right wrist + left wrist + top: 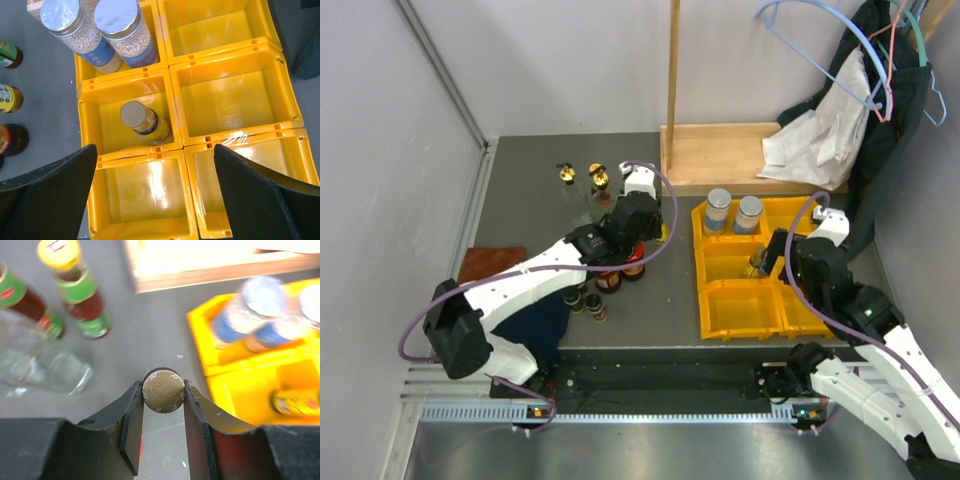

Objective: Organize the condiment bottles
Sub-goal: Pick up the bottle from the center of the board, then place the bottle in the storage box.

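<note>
The free spot beside the yellow-labelled bottle is to the right of my left gripper in the top view, so I will move over it, lower and release the bronze cap.
My left gripper is shut on the round bronze cap of a small condiment bottle; both jaws press its sides. In the top view this gripper sits over the bare grey table, between the bottles and the yellow bin. Two tall clear gold-stoppered bottles stand behind it. My right gripper hangs open above the yellow bin, holding nothing. Two silver-lidded pale jars fill the bin's back-left compartment. A yellow-labelled bottle stands in the compartment in front of them.
A wooden stand and hanging clothes are at the back right. A brown cloth and a dark blue cloth lie at the left. Green-labelled bottles and clear glass stand left of the left gripper.
</note>
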### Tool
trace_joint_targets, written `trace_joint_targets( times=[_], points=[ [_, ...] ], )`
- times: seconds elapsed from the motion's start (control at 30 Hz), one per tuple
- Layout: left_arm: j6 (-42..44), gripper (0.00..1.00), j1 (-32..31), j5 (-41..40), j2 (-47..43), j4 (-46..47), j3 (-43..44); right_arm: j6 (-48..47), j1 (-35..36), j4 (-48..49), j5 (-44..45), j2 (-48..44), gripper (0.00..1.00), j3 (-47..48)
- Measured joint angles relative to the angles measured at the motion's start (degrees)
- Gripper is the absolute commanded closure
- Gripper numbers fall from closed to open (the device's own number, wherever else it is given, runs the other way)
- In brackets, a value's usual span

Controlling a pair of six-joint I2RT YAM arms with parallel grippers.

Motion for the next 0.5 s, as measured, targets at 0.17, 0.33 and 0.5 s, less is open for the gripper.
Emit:
trace_joint_targets(
  times=[0.17,0.33,0.5],
  points=[
    [4.3,1.00,-3.0,5.6,-1.4,0.7,1.6,0.5,0.0,-0.4,0.3,-0.5,0.01,0.0],
    [9.1,1.00,-7.3,13.2,-1.4,1.2,2.1,1.0,0.0,-1.4,1.3,-1.2,0.01,0.2],
    [11.4,1.00,-9.9,19.7,-1.1,2.0,2.1,1.3,0.0,-2.3,2.6,-2.2,0.01,0.3]
  ],
)
